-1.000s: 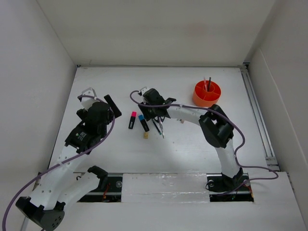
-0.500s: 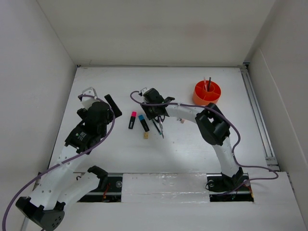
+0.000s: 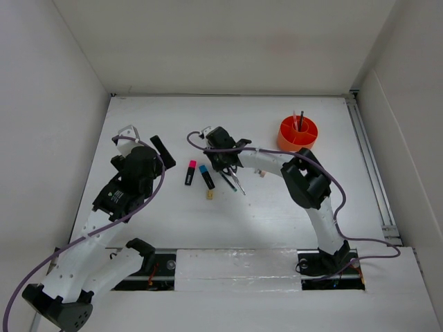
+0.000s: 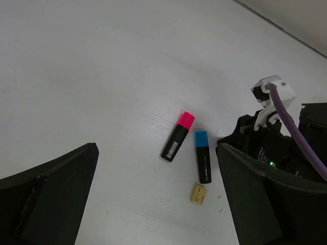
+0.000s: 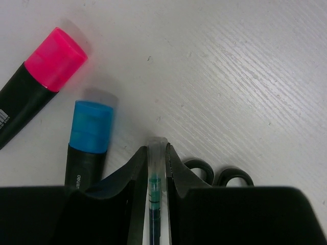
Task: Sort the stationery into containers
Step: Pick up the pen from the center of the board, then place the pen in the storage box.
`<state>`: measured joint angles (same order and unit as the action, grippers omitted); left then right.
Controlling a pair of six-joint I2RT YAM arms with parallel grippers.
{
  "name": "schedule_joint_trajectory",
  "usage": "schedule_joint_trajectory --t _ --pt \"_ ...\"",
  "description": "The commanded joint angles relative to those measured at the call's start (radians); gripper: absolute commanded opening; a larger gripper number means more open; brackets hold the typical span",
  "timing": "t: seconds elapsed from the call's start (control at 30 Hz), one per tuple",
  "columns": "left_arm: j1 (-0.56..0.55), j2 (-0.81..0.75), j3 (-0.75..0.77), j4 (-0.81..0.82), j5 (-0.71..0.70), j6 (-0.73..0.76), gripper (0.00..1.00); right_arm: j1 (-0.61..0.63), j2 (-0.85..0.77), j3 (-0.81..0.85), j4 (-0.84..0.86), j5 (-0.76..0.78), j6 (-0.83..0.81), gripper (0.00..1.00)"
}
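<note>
The robot's right gripper will next swing and tilt up and to the right in the top view to let go of the pen into the orange organiser (image 3: 297, 134), since it holds pens.
My right gripper (image 3: 223, 163) is low over the middle of the table and shut on a thin clear pen with a green core (image 5: 156, 176). In the top view the pen (image 3: 237, 184) slants out below the gripper. The black-handled scissors (image 5: 219, 174) lie just beside the jaws. The pink-capped highlighter (image 3: 190, 173), the blue-capped highlighter (image 3: 206, 177) and a yellowish eraser (image 3: 209, 196) lie just to the left. My left gripper (image 3: 143, 141) is open and empty, hovering left of them. The orange organiser (image 3: 297, 134) at the back right holds pens.
A small whitish eraser (image 3: 261, 173) lies right of the right gripper, by its arm. In the left wrist view the two highlighters (image 4: 177, 137) and the eraser (image 4: 199, 194) lie between my open fingers (image 4: 51, 204). White walls enclose the table on three sides.
The right arm's elbow shifted slightly left. The pen's free end has swung to the right, and the scissors' blades with it. The left arm has not moved.
</note>
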<state>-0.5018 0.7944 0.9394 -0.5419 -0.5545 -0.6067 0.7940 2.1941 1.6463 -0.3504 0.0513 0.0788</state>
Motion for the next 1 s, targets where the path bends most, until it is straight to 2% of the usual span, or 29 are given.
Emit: schedule_joint_trajectory --t 0.0,0.17,0.37,0.57,0.67,0.7,0.73,0.8,0.9,0.97 --pt "0.003 -0.014 0.027 0.031 -0.004 0.013 1.0 0.017 0.021 0.02 -0.039 -0.074 -0.011 0.0" --pt "0.003 -0.014 0.027 0.031 -0.004 0.013 1.0 -0.001 -0.071 0.0 0.082 -0.26 0.036 0.0" --pt "0.003 -0.014 0.027 0.031 -0.004 0.013 1.0 -0.082 -0.305 -0.072 0.299 -0.315 0.125 0.0" --pt "0.003 -0.023 0.027 0.031 -0.004 0.013 1.0 -0.297 -0.584 -0.31 0.563 -0.315 0.171 0.0" --pt "0.003 -0.023 0.027 0.031 -0.004 0.022 1.0 -0.447 -0.725 -0.507 0.84 -0.3 0.255 0.0" --pt "0.003 -0.023 0.027 0.031 -0.004 0.022 1.0 -0.487 -0.75 -0.555 0.995 -0.274 0.277 0.0" --pt "0.003 -0.023 0.027 0.031 -0.004 0.022 1.0 -0.562 -0.77 -0.635 1.065 -0.265 0.301 0.0" --pt "0.003 -0.023 0.027 0.04 0.005 0.022 1.0 -0.623 -0.784 -0.692 1.25 -0.255 0.352 0.0" --pt "0.003 -0.023 0.018 0.04 0.005 0.031 1.0 -0.71 -0.774 -0.747 1.384 -0.246 0.389 0.0" --pt "0.003 -0.023 0.018 0.04 0.016 0.031 1.0 -0.743 -0.761 -0.772 1.493 -0.187 0.398 0.0"
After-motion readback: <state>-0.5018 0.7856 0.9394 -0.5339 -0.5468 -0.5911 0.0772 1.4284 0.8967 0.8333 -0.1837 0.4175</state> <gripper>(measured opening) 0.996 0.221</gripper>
